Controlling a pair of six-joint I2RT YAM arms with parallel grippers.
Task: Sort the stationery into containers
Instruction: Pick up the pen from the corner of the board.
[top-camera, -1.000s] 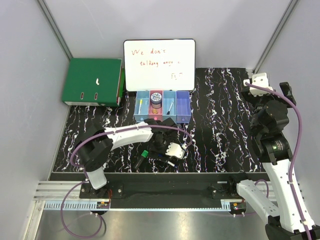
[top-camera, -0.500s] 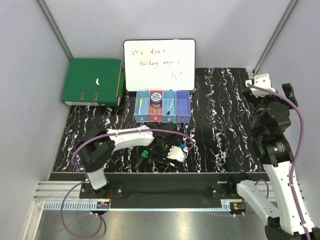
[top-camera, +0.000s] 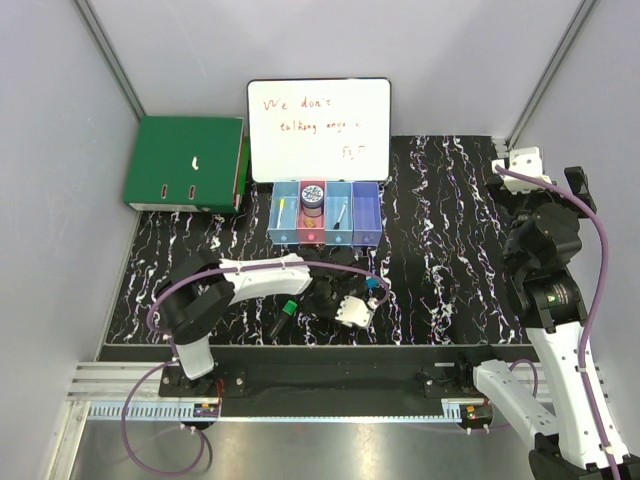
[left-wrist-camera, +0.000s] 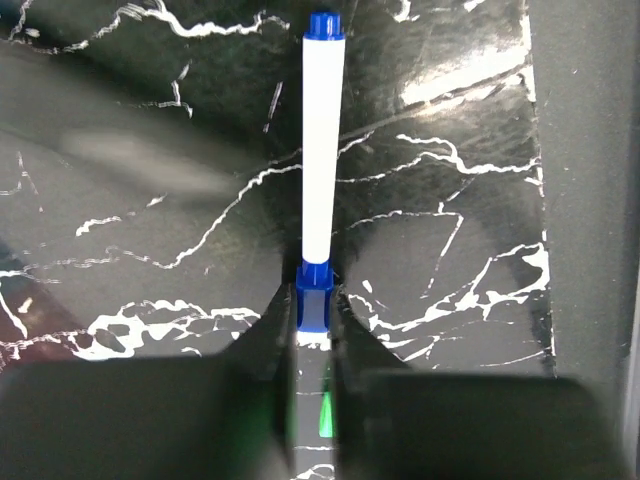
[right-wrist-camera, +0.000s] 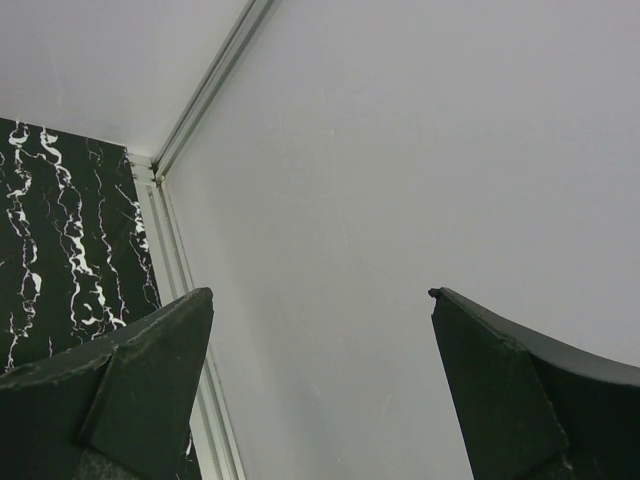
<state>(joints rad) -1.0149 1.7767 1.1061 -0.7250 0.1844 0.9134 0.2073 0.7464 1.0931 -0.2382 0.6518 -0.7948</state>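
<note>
The white marker in my left gripper should next go up, outward, then down into the light-blue container with the pen (top-camera: 341, 213), where I should release it by similar stationery.
A white marker with blue ends (left-wrist-camera: 321, 150) lies on the black marbled table, pointing away from my left gripper (left-wrist-camera: 313, 303), which is shut on its near blue end. In the top view this gripper (top-camera: 360, 293) is low over the table's front middle, with the blue cap of a black marker beside it. A black marker with a green cap (top-camera: 284, 313) lies just left of it. The containers (top-camera: 365, 228) stand in a row before the whiteboard; they hold a dark cylinder (top-camera: 313, 196), a yellow piece (top-camera: 285, 207) and a pen (top-camera: 341, 213). My right gripper (right-wrist-camera: 320, 292) is open, raised and facing the wall.
A whiteboard (top-camera: 319, 130) leans behind the containers. A green binder (top-camera: 186, 164) lies at the back left. The right arm (top-camera: 541, 245) stands tall at the right edge of the table, near the enclosure wall.
My left gripper, open a second ago, has shut on the blue end of the white marker. Its wrist has shifted slightly. The right arm has barely moved.
</note>
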